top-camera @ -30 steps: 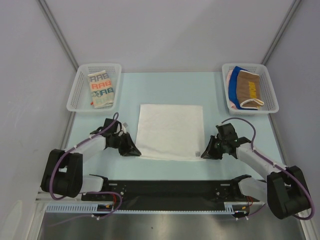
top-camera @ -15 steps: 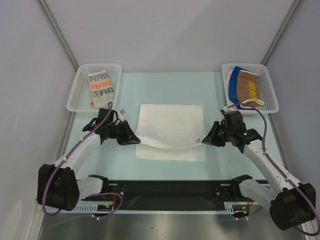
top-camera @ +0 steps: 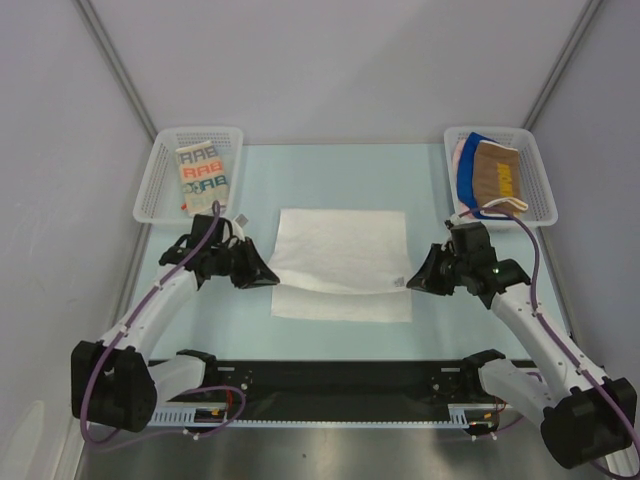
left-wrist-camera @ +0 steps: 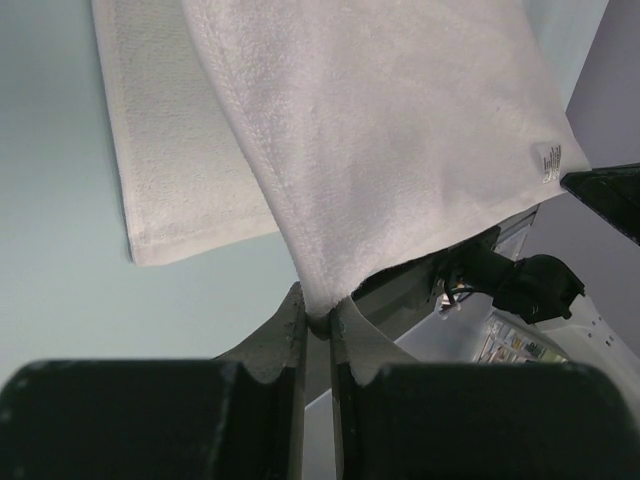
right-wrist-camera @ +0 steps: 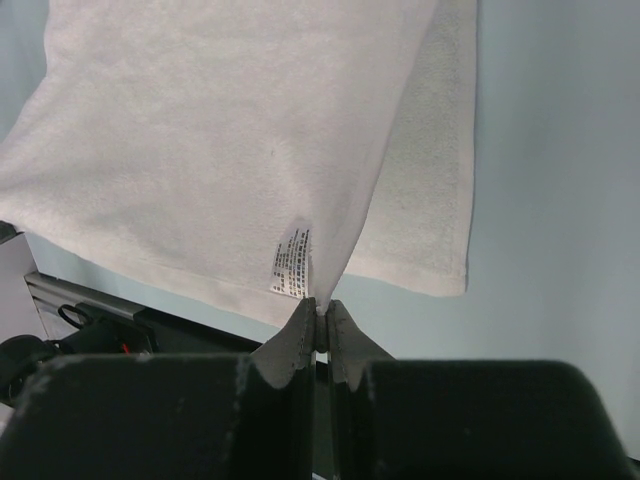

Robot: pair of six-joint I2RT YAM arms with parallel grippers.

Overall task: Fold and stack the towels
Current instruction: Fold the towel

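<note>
My left gripper will next move back and down and release its corner on the lower layer's near corner [top-camera: 276, 314] [left-wrist-camera: 146, 250], which is uncovered, below the gripper and back from it.
A plain white towel [top-camera: 340, 255] lies in the middle of the table. Its near edge is lifted and carried over its lower layer. My left gripper [top-camera: 270, 279] is shut on the towel's near left corner [left-wrist-camera: 318, 300]. My right gripper [top-camera: 408, 283] is shut on the near right corner, beside a small care label [right-wrist-camera: 290, 262]. The lower layer shows flat on the table in both wrist views [left-wrist-camera: 170, 180] [right-wrist-camera: 430, 200]. A cream towel with orange, teal and grey letters [top-camera: 203, 178] lies in the left basket. Brown, blue and pink towels [top-camera: 492, 175] lie in the right basket.
A white mesh basket [top-camera: 160, 185] stands at the back left and another [top-camera: 538, 190] at the back right. The black base rail [top-camera: 350, 378] runs along the near edge. Grey walls close in both sides.
Both grippers have lifted the towel's near corners and carried them away from the near edge over the towel. The near edge now hangs between them above the lower layer.
</note>
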